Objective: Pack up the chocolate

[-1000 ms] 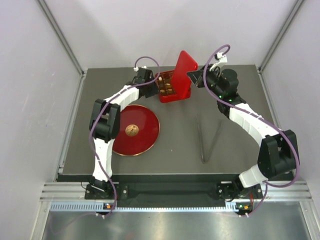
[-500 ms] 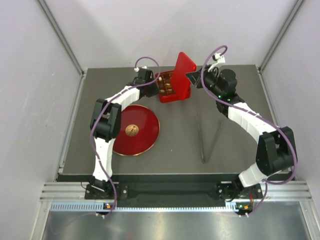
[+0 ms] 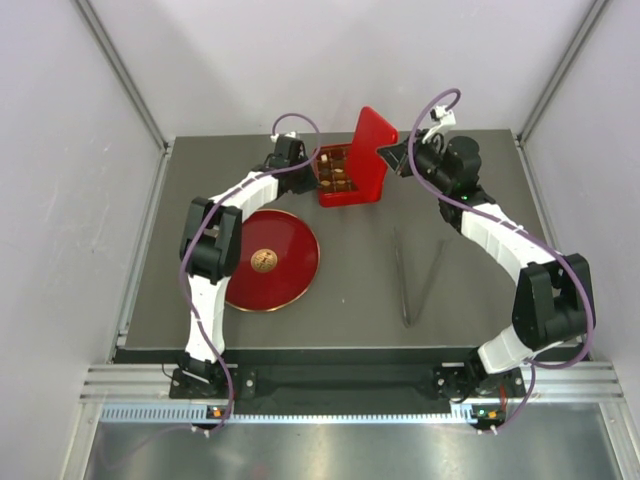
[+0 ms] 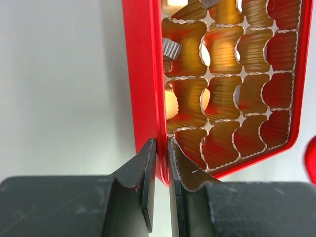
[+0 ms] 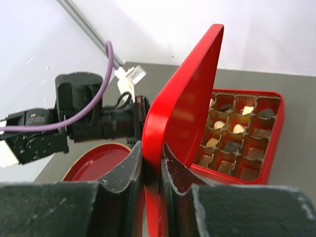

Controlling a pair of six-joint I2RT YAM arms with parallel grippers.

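My right gripper will turn to the left in the top view, tip the box's lid over the gold cell tray (image 3: pixel 335 172) (image 5: pixel 239 131) and let go of the lid, because the tray's cells are uncovered.
A red box (image 3: pixel 352 192) stands at the table's far middle, its gold cell tray (image 4: pixel 232 94) holding several chocolate pieces, cream (image 4: pixel 171 101) and dark (image 5: pixel 231 145). My left gripper (image 3: pixel 308 170) is shut on the box's left wall (image 4: pixel 148 74), one jaw outside and one inside. My right gripper (image 3: pixel 391 153) is shut on the edge of the red lid (image 3: pixel 371 148), which stands nearly upright over the box's right side. In the right wrist view the lid (image 5: pixel 190 94) rises from my gripper (image 5: pixel 153 154), with the box (image 5: pixel 274 143) behind it.
A round red plate (image 3: pixel 290 275) lies near left, with a flat gold design at its centre. Metal tongs (image 3: pixel 410 285) lie right of the middle. Grey walls close in the table on three sides. The left arm (image 5: pixel 59 123) shows beyond the lid.
The right gripper swung the lid slightly left, then back; the lid now sits a little lower over the box. The left gripper has kept its hold on the box wall.
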